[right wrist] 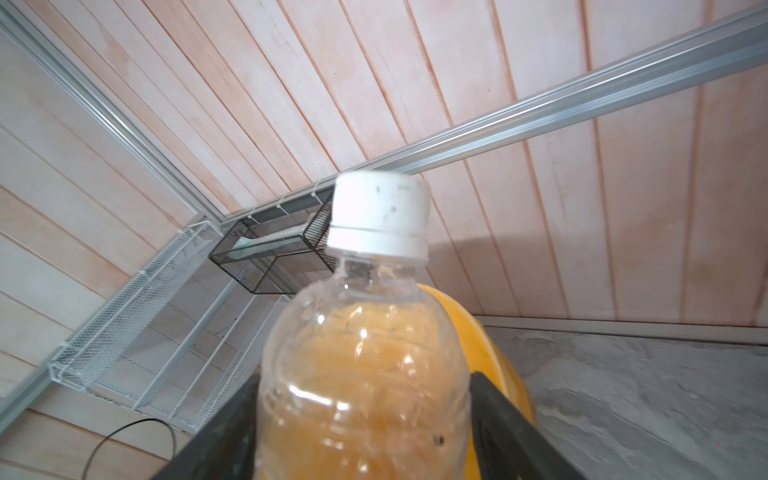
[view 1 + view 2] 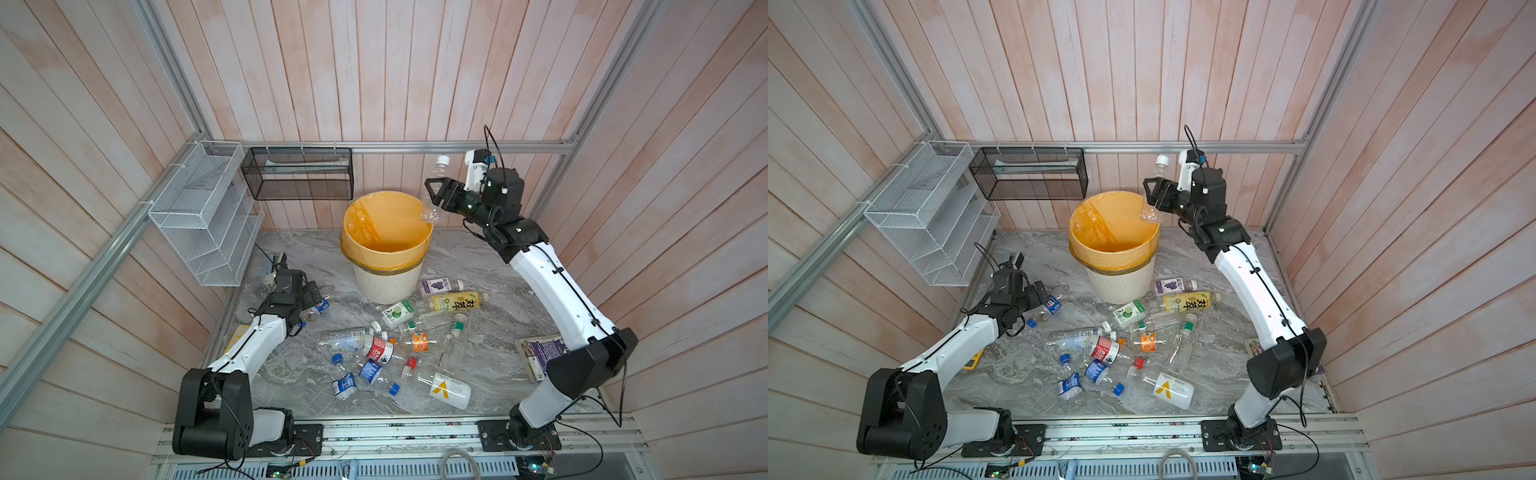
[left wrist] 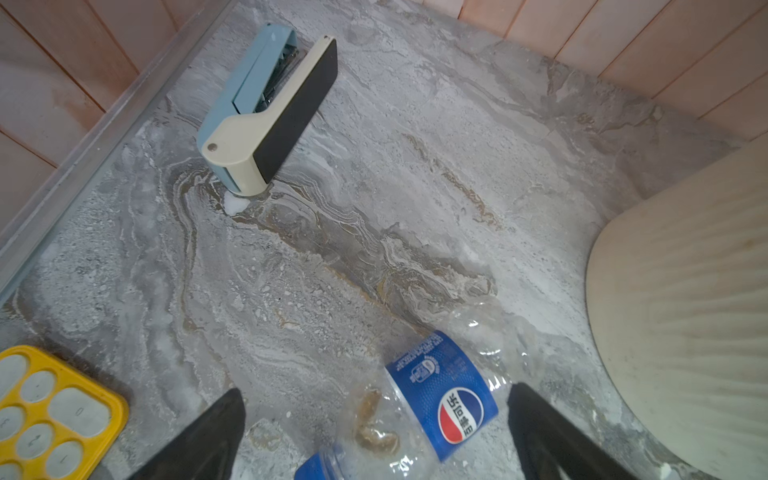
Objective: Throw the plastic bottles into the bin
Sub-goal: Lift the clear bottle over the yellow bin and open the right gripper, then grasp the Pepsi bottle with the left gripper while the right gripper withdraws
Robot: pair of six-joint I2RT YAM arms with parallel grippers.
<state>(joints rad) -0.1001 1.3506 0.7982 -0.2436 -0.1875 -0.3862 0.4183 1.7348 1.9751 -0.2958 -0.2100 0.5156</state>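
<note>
The crushed blue-label bottle lies at an angle below my open fingers, so I should turn my left gripper to line up with it and lower it onto the bottle's blue label (image 2: 322,305) (image 3: 442,389).
The bin (image 2: 386,286) (image 2: 1121,286) is a cream ribbed bucket with a yellow bag over its rim, standing at the back middle. My right gripper (image 2: 434,193) (image 2: 1152,191) (image 1: 365,380) hangs over the bin's right rim. Its jaws stand wide on either side of a clear bottle with a white cap (image 2: 441,166) (image 1: 361,332), which looks unsqueezed and slightly blurred. My left gripper (image 2: 318,297) (image 3: 376,392) is open and low over a crushed blue-label bottle (image 2: 321,306) (image 3: 444,399) lying on the table. Several more bottles (image 2: 415,340) lie scattered in front of the bin.
A stapler (image 3: 266,112) lies near the left wall. A yellow calculator (image 3: 50,411) (image 2: 237,334) sits beside my left arm. A black mesh basket (image 2: 297,172) and a white wire rack (image 2: 203,216) hang on the walls. A purple-printed flat thing (image 2: 538,353) lies under my right arm.
</note>
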